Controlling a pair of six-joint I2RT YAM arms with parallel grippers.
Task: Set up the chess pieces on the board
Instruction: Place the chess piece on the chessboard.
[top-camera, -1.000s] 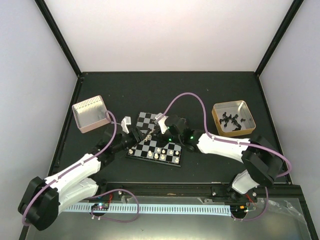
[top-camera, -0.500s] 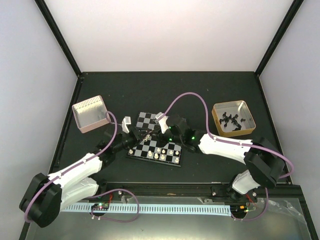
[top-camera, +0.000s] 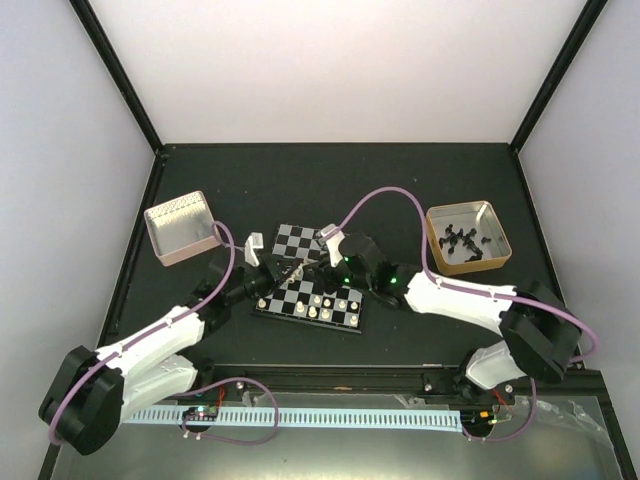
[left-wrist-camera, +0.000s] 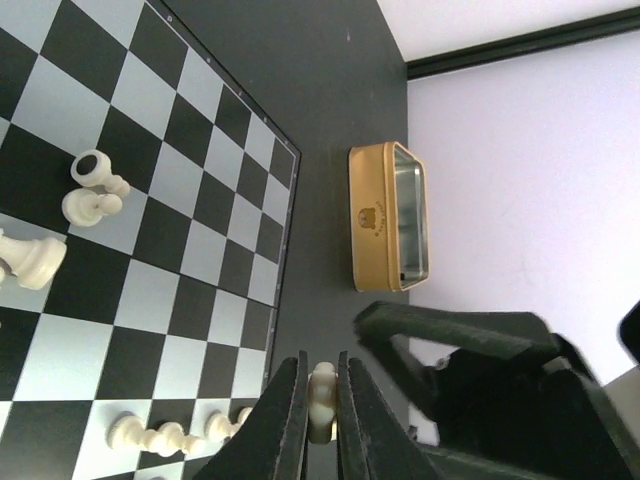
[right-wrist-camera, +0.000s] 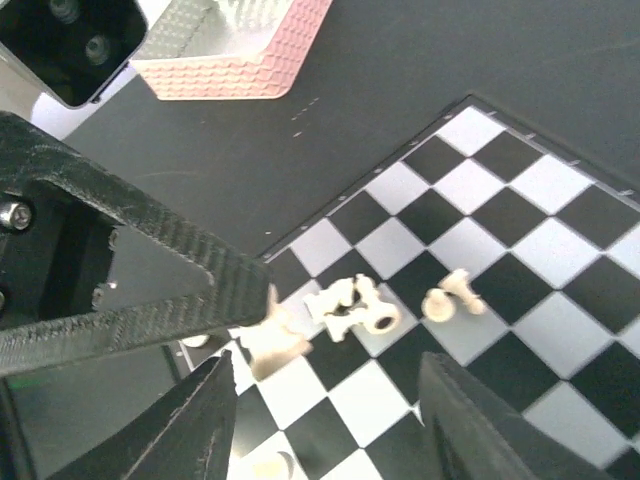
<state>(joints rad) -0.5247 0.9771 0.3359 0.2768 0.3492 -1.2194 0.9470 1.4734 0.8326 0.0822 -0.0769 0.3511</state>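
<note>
Next, my left gripper swings back and to the right in the top view, then down onto the empty near-row square beside the corner piece (top-camera: 339, 318), since that square is empty.
The board (top-camera: 296, 240) lies mid-table between both arms, and several cream chess pieces (top-camera: 325, 305) stand along its near rows. Over its left edge my left gripper (left-wrist-camera: 322, 410) is shut on one cream chess piece (left-wrist-camera: 322, 392), lifted off the board (left-wrist-camera: 190, 130). In the right wrist view that held piece (right-wrist-camera: 275, 340) is a blur beside the left arm's finger (right-wrist-camera: 150, 290). My right gripper (right-wrist-camera: 330, 440) hangs open just above the board (right-wrist-camera: 520, 230), nothing between its fingers. Two pieces (right-wrist-camera: 352, 305) lie toppled below it, and a third one (right-wrist-camera: 450, 298) lies to their right.
An empty pink tin (top-camera: 180, 228) sits left of the board. A tan tin (top-camera: 467, 237) holding black pieces sits to the right. In the left wrist view the tan tin (left-wrist-camera: 390, 215) lies beyond the board's edge, with the right gripper's dark finger (left-wrist-camera: 450, 335) close by.
My left gripper has shut on the cream piece. My right gripper has opened, let go of it and drawn back slightly to the right.
</note>
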